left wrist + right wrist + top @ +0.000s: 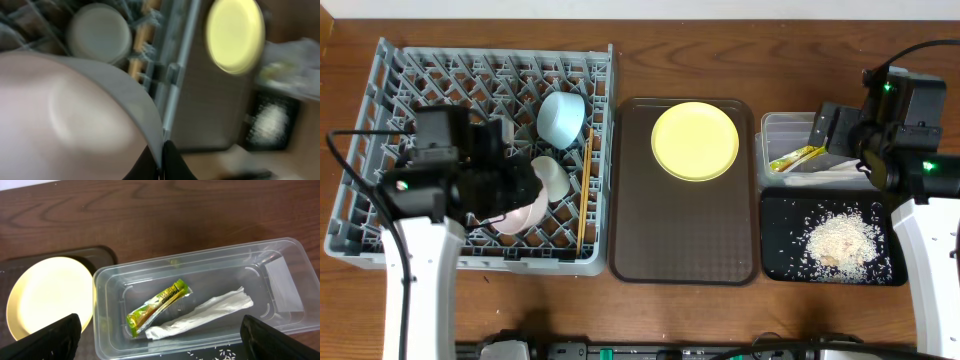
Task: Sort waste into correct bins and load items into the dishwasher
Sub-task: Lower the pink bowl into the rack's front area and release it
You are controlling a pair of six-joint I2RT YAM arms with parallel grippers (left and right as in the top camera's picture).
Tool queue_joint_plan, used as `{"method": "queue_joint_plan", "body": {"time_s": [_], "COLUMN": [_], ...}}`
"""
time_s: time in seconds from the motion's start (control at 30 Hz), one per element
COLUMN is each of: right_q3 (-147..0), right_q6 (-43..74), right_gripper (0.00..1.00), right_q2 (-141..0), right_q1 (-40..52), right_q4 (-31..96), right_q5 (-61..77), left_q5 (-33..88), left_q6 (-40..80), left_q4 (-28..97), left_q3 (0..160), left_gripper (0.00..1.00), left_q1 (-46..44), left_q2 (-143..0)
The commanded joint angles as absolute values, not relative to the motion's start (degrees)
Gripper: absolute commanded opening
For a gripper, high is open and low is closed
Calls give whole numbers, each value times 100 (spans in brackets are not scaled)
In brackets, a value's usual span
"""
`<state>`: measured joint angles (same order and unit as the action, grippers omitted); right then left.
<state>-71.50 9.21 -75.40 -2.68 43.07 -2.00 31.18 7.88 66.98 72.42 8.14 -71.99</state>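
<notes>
The pinkish-white bowl goes down there next, as my left gripper tilts toward level and lowers it.
Over the grey dishwasher rack [380,150], my left gripper [525,190] [162,152] is shut on the rim of a pale pinkish-white bowl [518,215] [65,115]. The bowl fills the lower left of the left wrist view. Also in the rack are a light blue bowl [561,117], a cream cup [552,175] [99,32] and wooden chopsticks [585,190]. The yellow plate [695,140] [235,35] [47,297] lies on the brown tray [685,230]. My right gripper [835,130] [160,332] hangs open above the clear tub [785,125] [200,262], which holds the green-and-yellow packet [159,305] and white wrapper [202,315].
The black tray [780,255] at the front right holds a heap of rice-like crumbs [842,240] [272,120]. It sits right beside the clear tub. The brown tray lies between the rack and both bins. Bare wooden table runs along the back and front edges.
</notes>
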Motion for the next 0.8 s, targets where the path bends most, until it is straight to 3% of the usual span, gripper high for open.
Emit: {"method": "queue_joint_plan", "body": {"time_s": [0.0,0.27,0.57,0.77], "right_q3": [-7199,-7199,-7199,-7199], "right_q6": [980,980,980,980], "right_gripper": [99,99,99,99], "right_q2": [-7561,-7561,-7561,-7561], "right_q1": [-303,-303,-303,-303], "right_q4": [4313,4313,4313,4313], "right_q5": [-255,-255,-255,-255], "left_q5": [5284,6853,6860,6370], "left_q6": [-427,-2152,-2593,-2591], "left_q4": [7096,8149,8208,8224], "left_q3": [7249,7244,7192,7192], "left_gripper": [7,8,7,8], "left_q1": [1507,2650,3050,3780], "left_q2": [-7607,-8772,-10079,-10287]}}
